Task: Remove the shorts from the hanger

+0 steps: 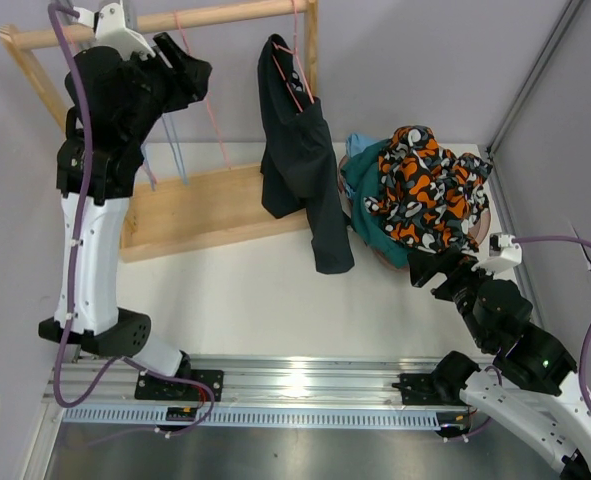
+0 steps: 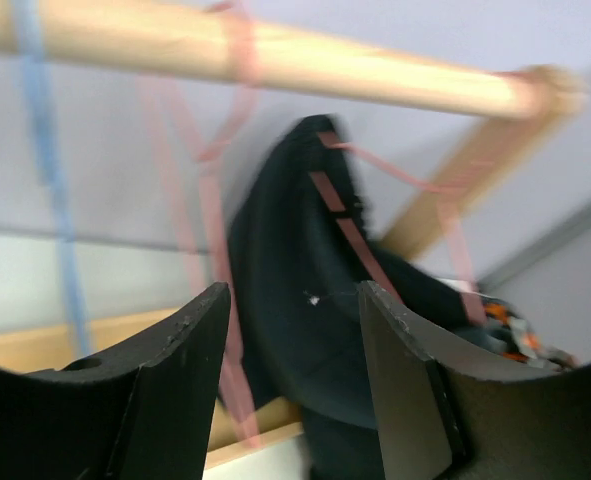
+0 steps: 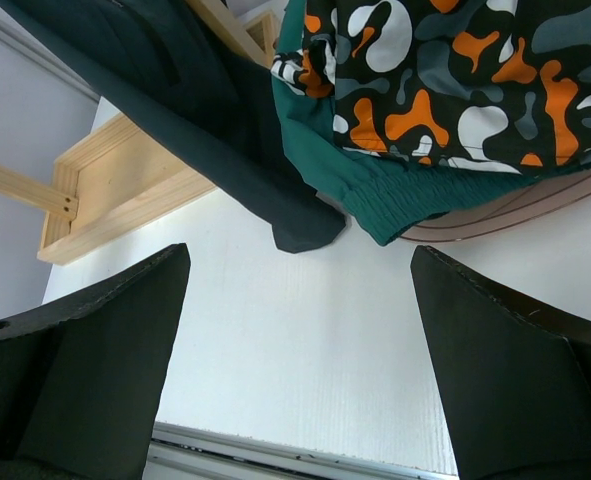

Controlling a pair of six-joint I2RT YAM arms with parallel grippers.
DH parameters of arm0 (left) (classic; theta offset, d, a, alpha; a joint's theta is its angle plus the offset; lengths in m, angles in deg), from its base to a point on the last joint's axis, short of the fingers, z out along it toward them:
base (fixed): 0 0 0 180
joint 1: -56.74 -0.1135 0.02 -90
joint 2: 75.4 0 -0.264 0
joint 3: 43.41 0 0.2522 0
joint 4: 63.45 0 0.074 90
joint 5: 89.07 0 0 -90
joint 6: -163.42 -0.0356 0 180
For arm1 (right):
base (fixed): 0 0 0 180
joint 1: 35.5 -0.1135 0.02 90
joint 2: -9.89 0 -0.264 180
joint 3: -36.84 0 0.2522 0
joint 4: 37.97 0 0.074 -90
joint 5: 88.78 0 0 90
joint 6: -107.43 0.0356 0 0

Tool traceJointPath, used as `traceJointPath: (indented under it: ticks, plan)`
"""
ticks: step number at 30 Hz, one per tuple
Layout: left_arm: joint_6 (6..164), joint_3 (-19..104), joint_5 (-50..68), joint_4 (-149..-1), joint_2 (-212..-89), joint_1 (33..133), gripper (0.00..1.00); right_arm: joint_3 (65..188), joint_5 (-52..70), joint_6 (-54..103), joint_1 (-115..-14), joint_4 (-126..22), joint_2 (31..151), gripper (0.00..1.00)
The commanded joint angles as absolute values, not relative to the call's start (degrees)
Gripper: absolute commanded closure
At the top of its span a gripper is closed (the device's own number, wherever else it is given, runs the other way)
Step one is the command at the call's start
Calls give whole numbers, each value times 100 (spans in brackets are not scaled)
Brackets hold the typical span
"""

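Note:
My left gripper goes toward the right in the top view onto the near arm of the shorts' pink hanger [image 1: 302,73] next, since it shows bare above the shorts.
Black shorts [image 1: 300,160] hang from a pink hanger [image 1: 297,70] on the wooden rod [image 1: 225,18] of the rack. They also show in the left wrist view [image 2: 305,350] and the right wrist view [image 3: 165,80]. My left gripper [image 1: 190,72] is raised beside the rod, left of the shorts. It is open and empty [image 2: 295,292], apart from the cloth. My right gripper [image 1: 437,268] is open and empty [image 3: 300,255] low over the table. The patterned shorts [image 1: 425,185], teal shorts [image 1: 367,205] and a light blue edge [image 1: 358,145] lie piled at the right. Grey shorts are hidden.
The pile rests in a brown bowl [image 3: 515,205] at the back right. Empty pink [image 1: 210,110] and blue [image 1: 175,150] hangers dangle from the rod. The rack's wooden base [image 1: 205,210] lies across the back left. A metal rail [image 1: 295,385] runs along the near edge.

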State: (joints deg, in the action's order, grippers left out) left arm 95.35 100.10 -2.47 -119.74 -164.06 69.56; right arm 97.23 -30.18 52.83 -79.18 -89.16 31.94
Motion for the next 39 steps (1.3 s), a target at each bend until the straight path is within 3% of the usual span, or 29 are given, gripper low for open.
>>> traceJointPath:
  ticks: [1,9,20,39]
  plan:
    - [9468,10359,329,-11870,-16180,7388,40,9709,-2972,5347,-7935,-8715,3213,1]
    - [9926,9788,1525,-10501,-16662,7862,42,9814,-2989,5382,-7935,-8899,3169,1]
    - [10102,10491,1157,-10034,-17901,8232,45,9999,-3086,5364,-7935,-9312,2897,1]
    - [10172,10693,463,-9874,-18650,8540,51,10104,-3139,5206,-7918,-9418,2853,1]
